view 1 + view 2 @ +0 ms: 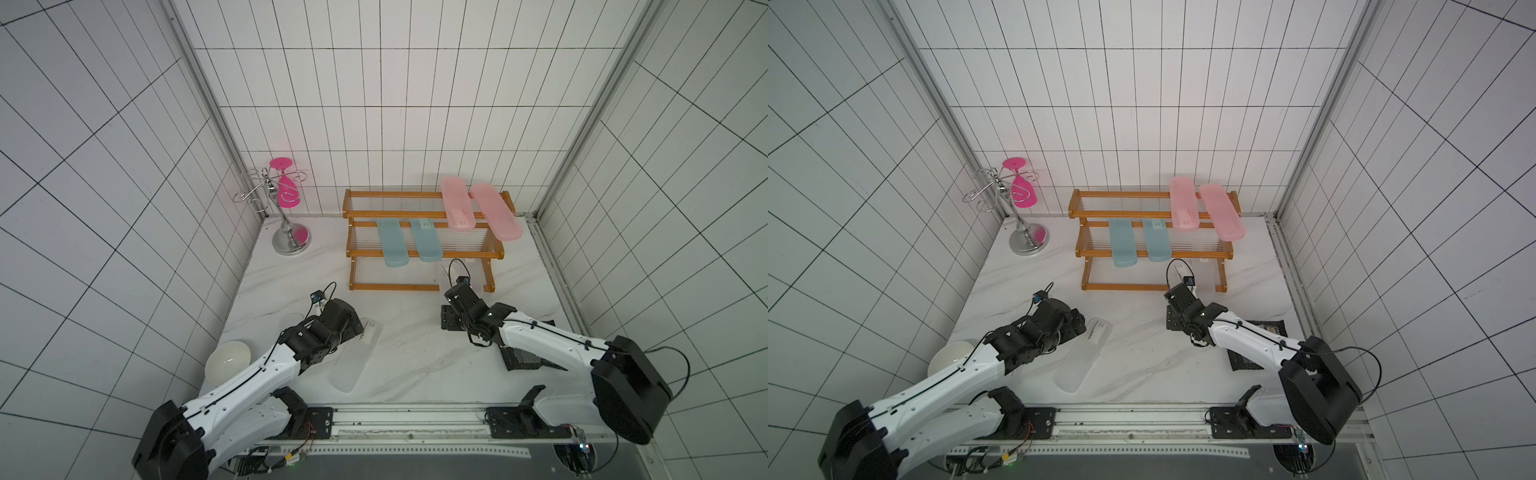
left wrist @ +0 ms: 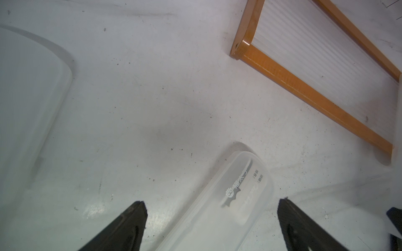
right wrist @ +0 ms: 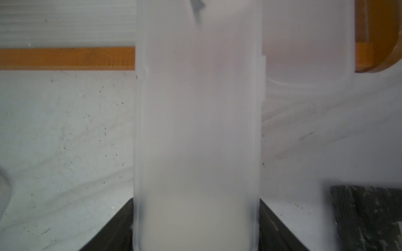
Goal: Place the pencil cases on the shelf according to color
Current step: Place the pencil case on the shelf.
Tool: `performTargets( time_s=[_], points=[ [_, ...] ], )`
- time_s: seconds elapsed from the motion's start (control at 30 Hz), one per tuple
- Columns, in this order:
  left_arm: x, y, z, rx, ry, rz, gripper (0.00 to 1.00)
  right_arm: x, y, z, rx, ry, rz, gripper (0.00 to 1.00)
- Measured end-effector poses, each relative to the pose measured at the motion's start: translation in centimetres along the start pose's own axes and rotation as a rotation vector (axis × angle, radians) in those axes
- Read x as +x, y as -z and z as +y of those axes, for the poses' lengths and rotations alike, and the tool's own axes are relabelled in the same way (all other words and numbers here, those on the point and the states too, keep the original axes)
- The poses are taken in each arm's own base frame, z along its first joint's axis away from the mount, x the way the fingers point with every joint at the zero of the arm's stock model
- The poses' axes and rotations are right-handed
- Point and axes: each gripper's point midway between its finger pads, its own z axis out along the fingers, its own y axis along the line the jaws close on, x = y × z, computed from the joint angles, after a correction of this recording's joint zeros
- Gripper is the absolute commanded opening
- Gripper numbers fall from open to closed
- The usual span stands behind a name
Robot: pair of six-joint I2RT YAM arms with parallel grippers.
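Only the far end of the frosted clear case is past the front bar (image 3: 65,58) of the lowest level of the shelf, so my right gripper will push outward toward that level next and let go of the case.
The shelf (image 1: 415,214) stands at the back of the table. Two pink pencil cases (image 1: 457,205) lie on its top tier and two teal ones (image 1: 390,243) on the middle tier. My right gripper (image 3: 195,217) is shut on a frosted clear case (image 3: 195,119), whose far end reaches over the lowest tier's front rail (image 3: 65,58). Beside it another clear case (image 3: 304,43) lies on that tier. My left gripper (image 2: 212,202) is open, its fingers on either side of a clear case (image 2: 228,208) lying on the table. One more clear case (image 2: 28,97) lies further left.
A chrome wire stand with a pink glass (image 1: 286,208) stands at the back left. A white bowl (image 1: 227,361) sits beside the left arm. A black foil packet (image 1: 523,357) lies under the right arm. Tiled walls close in three sides.
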Motion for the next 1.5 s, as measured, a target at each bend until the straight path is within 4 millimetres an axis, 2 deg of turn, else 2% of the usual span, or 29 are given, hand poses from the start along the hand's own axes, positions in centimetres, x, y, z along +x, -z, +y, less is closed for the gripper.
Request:
performTargets(
  time_s=[0.13,0.3,0.53,0.6,0.7,0.77,0.83,0.9,1.07,1.27,1.4,1.5],
  points=[
    [0.7,-1.1,0.0,-0.020,-0.018,0.037,0.98,-1.9,-0.7,0.1,-0.001,-0.009,-0.036,0.59],
    [2.0,-2.6,0.1,-0.045,-0.041,0.098,0.98,-3.1,-2.6,-1.0,0.024,-0.026,-0.035,0.59],
    [2.5,-3.1,-0.2,-0.030,-0.047,0.120,0.98,-5.1,-4.3,-0.6,0.016,-0.020,-0.056,0.61],
    [2.7,-3.1,0.0,-0.031,-0.049,0.123,0.98,-5.7,-4.8,-0.5,0.013,-0.021,-0.064,0.67],
    [2.8,-3.1,0.2,-0.032,-0.053,0.126,0.98,-6.1,-5.5,-0.3,0.014,-0.023,-0.066,0.87],
    [2.9,-3.1,0.2,-0.031,-0.057,0.127,0.98,-6.3,-6.0,-0.1,0.017,-0.020,-0.066,0.95],
    [2.9,-3.1,0.2,-0.030,-0.063,0.128,0.98,-6.4,-6.3,0.0,0.017,-0.018,-0.063,0.99],
    [2.9,-3.1,0.2,-0.032,-0.071,0.131,0.98,-6.5,-6.3,0.1,0.016,-0.019,-0.062,0.99],
    [3.0,-2.6,0.4,-0.035,-0.077,0.138,0.98,-6.6,-5.3,0.3,0.009,-0.028,-0.065,0.99],
    [2.4,-0.6,0.2,0.011,-0.067,0.105,0.98,-8.0,-0.1,2.1,-0.064,-0.065,-0.142,0.99],
    [2.6,-0.2,0.8,-0.004,-0.058,0.110,0.98,-7.0,2.0,4.2,-0.113,-0.067,-0.148,0.99],
    [3.5,-0.3,1.5,-0.029,-0.056,0.126,0.98,-5.3,2.7,5.5,-0.132,-0.058,-0.134,0.99]
  ],
)
